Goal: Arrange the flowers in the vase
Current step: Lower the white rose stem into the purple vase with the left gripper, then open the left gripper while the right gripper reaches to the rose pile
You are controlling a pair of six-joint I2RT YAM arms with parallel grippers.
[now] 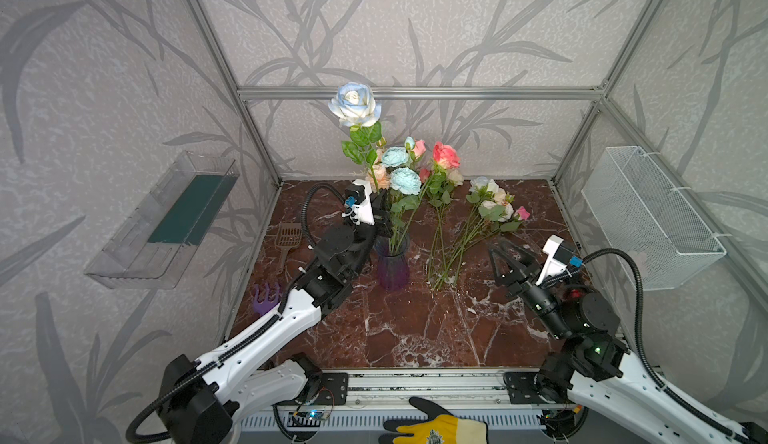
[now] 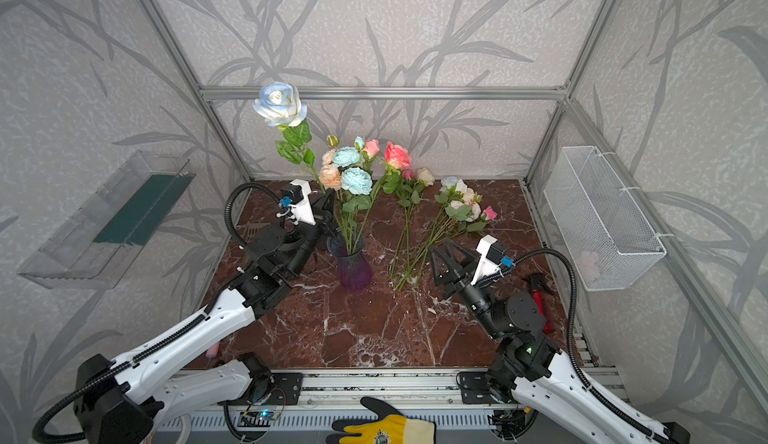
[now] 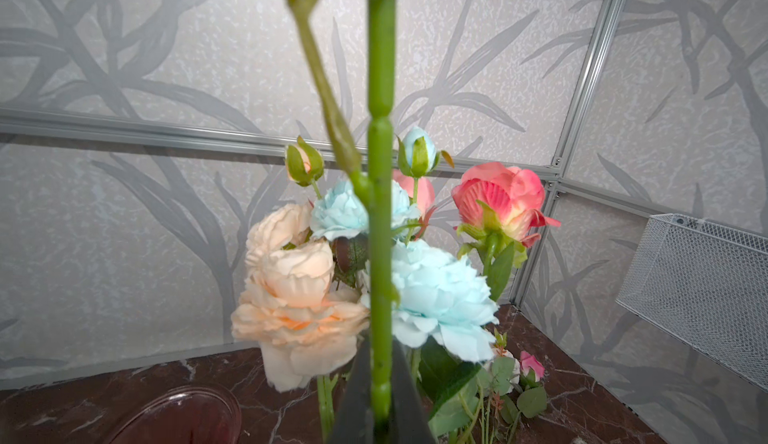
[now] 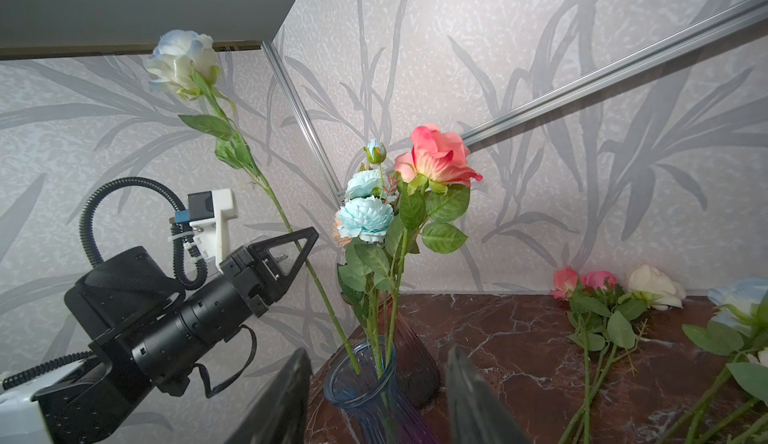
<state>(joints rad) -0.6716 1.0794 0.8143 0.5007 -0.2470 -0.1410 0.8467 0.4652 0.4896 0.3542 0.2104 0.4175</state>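
The white-blue rose still stands well above the other flowers. I will next lower the rose's green stem deeper into the vase opening (image 1: 392, 245) with my left gripper and let go of it there.
A ribbed blue-purple glass vase (image 1: 392, 267) (image 2: 353, 267) (image 4: 365, 400) stands left of centre on the marble table and holds pale blue (image 1: 405, 180), peach and coral (image 1: 445, 155) flowers. My left gripper (image 1: 379, 210) (image 2: 328, 209) (image 3: 380, 350) (image 4: 303, 250) is shut on the green stem (image 3: 380, 213) of a tall white-blue rose (image 1: 355, 104) (image 2: 280, 103) (image 4: 180, 61). That stem's lower end sits inside the vase mouth. More flowers (image 1: 457, 234) (image 2: 419, 238) (image 4: 598, 309) lie loose on the table to the right. My right gripper (image 1: 505, 250) (image 2: 444, 250) (image 4: 378, 354) hangs open and empty beside their stems, facing the vase.
A white mesh basket (image 1: 652, 217) hangs on the right wall and a clear tray (image 1: 166, 217) on the left wall. A brown scoop (image 1: 287, 238) and a purple rake (image 1: 266, 298) lie at the table's left edge. An empty glove (image 1: 432, 425) rests at the front.
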